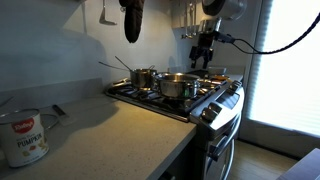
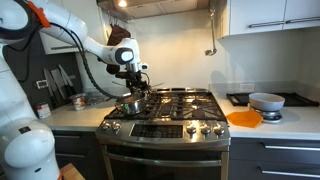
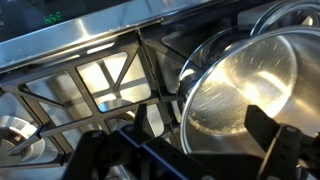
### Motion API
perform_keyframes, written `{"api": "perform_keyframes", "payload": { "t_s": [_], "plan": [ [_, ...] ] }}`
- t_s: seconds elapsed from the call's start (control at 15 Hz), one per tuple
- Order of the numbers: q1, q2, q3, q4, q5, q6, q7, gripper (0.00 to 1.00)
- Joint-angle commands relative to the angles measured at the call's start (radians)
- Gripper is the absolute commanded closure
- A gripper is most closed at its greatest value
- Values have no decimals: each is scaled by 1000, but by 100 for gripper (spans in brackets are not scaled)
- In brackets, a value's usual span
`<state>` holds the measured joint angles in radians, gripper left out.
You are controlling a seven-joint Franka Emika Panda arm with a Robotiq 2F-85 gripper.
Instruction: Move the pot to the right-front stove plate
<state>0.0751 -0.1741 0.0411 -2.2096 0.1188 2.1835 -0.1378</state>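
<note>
My gripper should move down next onto the pot's rim [image 1: 195, 78] [image 3: 184, 118], with one finger inside and one outside, because the rim of the pot runs between my open fingers below.
The pot [image 1: 178, 86] is wide and shiny steel, and stands on the left side of the stove; it also shows in an exterior view [image 2: 131, 104]. In the wrist view its bright inside [image 3: 240, 90] fills the right half. My gripper [image 2: 133, 86] hangs just above it, open and empty, and shows in an exterior view [image 1: 203, 55] too. In the wrist view the two dark fingers [image 3: 190, 150] stand either side of the pot's near rim, apart from it.
A smaller steel pot with a long thin handle [image 1: 145, 76] stands behind the pot. Black grates [image 2: 185, 100] cover the stove. An orange trivet [image 2: 244, 118] and a bowl [image 2: 266, 101] sit on the counter beside the stove. A can [image 1: 22, 137] stands on the near counter.
</note>
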Motion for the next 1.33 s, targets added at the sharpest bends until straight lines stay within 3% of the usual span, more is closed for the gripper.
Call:
{"api": "perform_keyframes", "payload": {
  "t_s": [0.0, 0.6, 1.0, 1.07, 1.13, 1.27],
  "plan": [
    [5, 27, 9, 11, 13, 8, 32, 0],
    [-2, 109, 54, 15, -106, 141, 274, 0],
    [3, 161, 49, 33, -87, 116, 274, 0],
    [3, 168, 48, 36, -82, 114, 274, 3],
    [2, 173, 47, 39, -82, 114, 277, 22],
    [3, 180, 47, 46, -80, 109, 279, 27]
  ]
}}
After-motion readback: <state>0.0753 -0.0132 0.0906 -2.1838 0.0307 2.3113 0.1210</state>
